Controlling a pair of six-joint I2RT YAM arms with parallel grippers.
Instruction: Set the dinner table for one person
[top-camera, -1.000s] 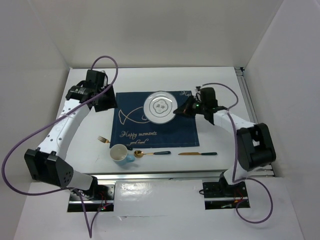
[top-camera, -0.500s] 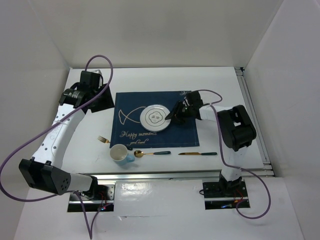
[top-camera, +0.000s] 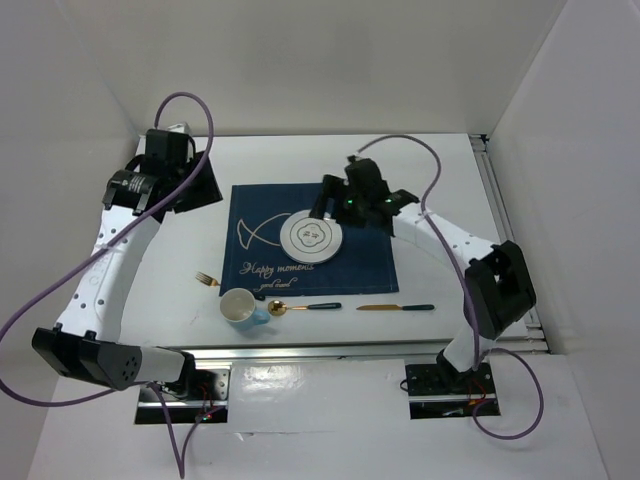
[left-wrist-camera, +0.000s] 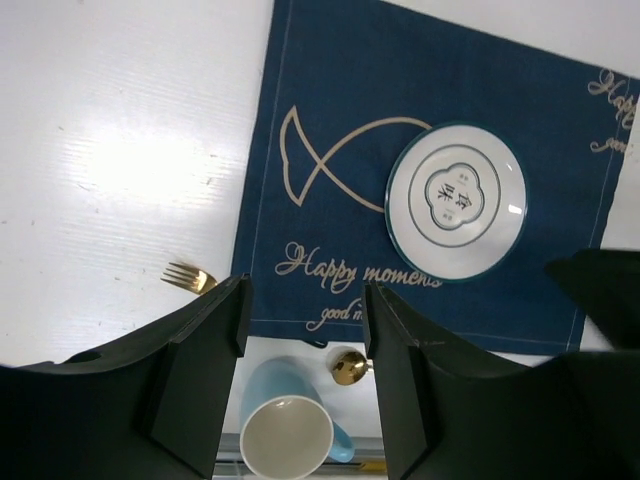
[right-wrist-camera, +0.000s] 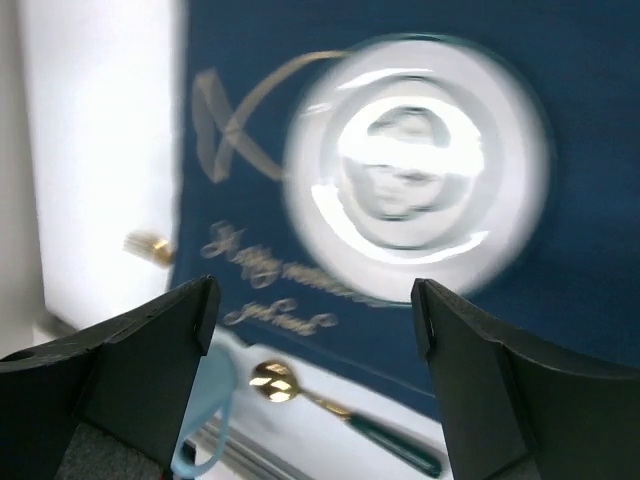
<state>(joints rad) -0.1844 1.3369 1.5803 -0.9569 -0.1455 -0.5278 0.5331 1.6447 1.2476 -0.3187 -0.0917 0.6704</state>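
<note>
Next, my right gripper moves back, down and to the left in the top view onto the cup's mat-side rim (top-camera: 249, 294), as the cup's opening faces up.
The white dinner table (top-camera: 300, 160) carries a dark blue placemat (top-camera: 350, 265) with a fish drawing. On the mat's middle lies a small white plate (top-camera: 312, 238) with a teal rim, also in the wrist views (left-wrist-camera: 457, 200) (right-wrist-camera: 415, 165). My right gripper (top-camera: 335, 203) hovers just behind the plate, open and empty (right-wrist-camera: 312, 300). My left gripper (top-camera: 195, 188) is open and empty too (left-wrist-camera: 305, 300), held high off the mat's back left corner.
Along the front, from left to right: a gold fork (top-camera: 207, 279), a light blue cup (top-camera: 240, 308), a gold spoon with a dark green handle (top-camera: 300, 307) and a knife (top-camera: 397, 307). A metal rail (top-camera: 320, 350) borders the near edge; white walls enclose the table.
The right gripper brought the plate down to the mat's middle, let it go, opened wide and moved up and left. The left arm rose.
</note>
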